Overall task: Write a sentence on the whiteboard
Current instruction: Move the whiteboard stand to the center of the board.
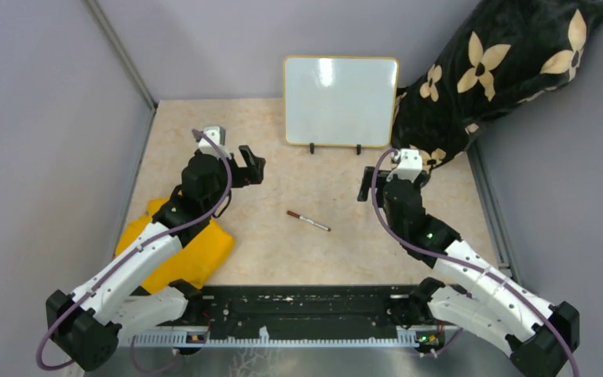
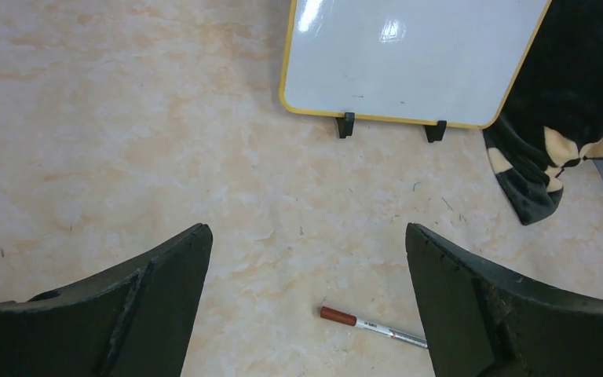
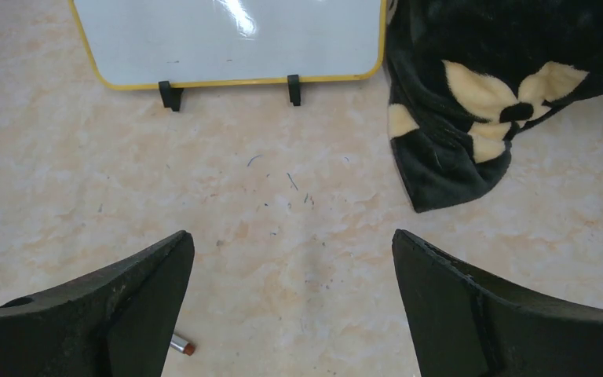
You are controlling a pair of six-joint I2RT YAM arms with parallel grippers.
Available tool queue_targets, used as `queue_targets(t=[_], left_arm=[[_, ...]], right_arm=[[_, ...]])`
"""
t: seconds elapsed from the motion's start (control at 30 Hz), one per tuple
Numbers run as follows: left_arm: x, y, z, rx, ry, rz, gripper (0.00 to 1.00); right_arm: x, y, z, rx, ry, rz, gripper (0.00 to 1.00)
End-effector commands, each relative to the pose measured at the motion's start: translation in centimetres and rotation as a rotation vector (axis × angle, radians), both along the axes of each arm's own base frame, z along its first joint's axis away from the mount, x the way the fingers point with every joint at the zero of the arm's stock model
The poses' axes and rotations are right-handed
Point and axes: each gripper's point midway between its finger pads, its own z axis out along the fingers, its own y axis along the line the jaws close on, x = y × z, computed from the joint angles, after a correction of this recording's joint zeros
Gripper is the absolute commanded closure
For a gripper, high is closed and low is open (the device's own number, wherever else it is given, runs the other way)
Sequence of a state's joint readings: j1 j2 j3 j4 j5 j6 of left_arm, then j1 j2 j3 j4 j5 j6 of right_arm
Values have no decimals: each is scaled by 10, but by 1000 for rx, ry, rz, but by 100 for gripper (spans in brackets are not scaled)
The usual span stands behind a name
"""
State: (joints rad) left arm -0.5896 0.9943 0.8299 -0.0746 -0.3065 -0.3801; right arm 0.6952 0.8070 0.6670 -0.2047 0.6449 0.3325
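Observation:
The whiteboard's black foot nearer the pillow [image 1: 359, 149] [image 3: 294, 90] is lower and farther outward than my right gripper, so next I will move the gripper's open fingers down and outward to go around it.
The whiteboard [image 1: 341, 101] stands upright at the back of the table on two black feet, with a yellow frame; its face is blank and no sentence shows on it. It also shows in the left wrist view [image 2: 408, 59] and the right wrist view [image 3: 228, 39]. A marker [image 1: 308, 221] with a red-brown cap lies flat on the table between the arms; it shows in the left wrist view [image 2: 370, 326], and only its tip [image 3: 182, 345] shows in the right wrist view. My left gripper [image 1: 251, 166] is open and empty, left of the marker. My right gripper [image 1: 370, 184] is open and empty, right of it.
A black pillow with cream flowers [image 1: 502, 71] leans at the back right, touching the whiteboard's right side. A yellow cloth [image 1: 192, 255] lies under the left arm. Grey walls enclose the table on both sides.

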Motion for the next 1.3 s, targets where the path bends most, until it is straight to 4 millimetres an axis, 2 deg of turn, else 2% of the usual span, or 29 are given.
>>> queue_targets(t=[0.0,0.27,0.43,0.53,0.57,0.73,0.9,0.97,1.13,1.27], left_arm=[[-2,-1,14,8,-43,-19,1],[-13,-13,17,32,-91,-137,1],[-17,-13,19,32,-112,-158,1],[-19,-11,20,30,-118,-155,1],[-18,-11,26,14,-141,-151,1],[-22,-7,33,-10,-168,-137,1],[-23,-7,32,-15,-170,-138,1],[-22,-7,31,-16,-162,-138,1],[-22,-10,27,-19,-142,-144,1],[-21,-9,25,-18,-133,-133,1]], right_arm=[[3,1,8,23,-40,-1,4],[2,15,20,47,-81,92,7],[-6,43,35,28,-80,285,10],[-6,58,37,8,-39,358,11],[-4,63,34,-4,-15,374,12],[9,80,8,-53,105,393,16],[22,103,-11,-33,145,434,20],[34,99,-21,-29,164,358,22],[77,72,-47,52,185,65,32],[108,61,-68,81,177,-63,39]])
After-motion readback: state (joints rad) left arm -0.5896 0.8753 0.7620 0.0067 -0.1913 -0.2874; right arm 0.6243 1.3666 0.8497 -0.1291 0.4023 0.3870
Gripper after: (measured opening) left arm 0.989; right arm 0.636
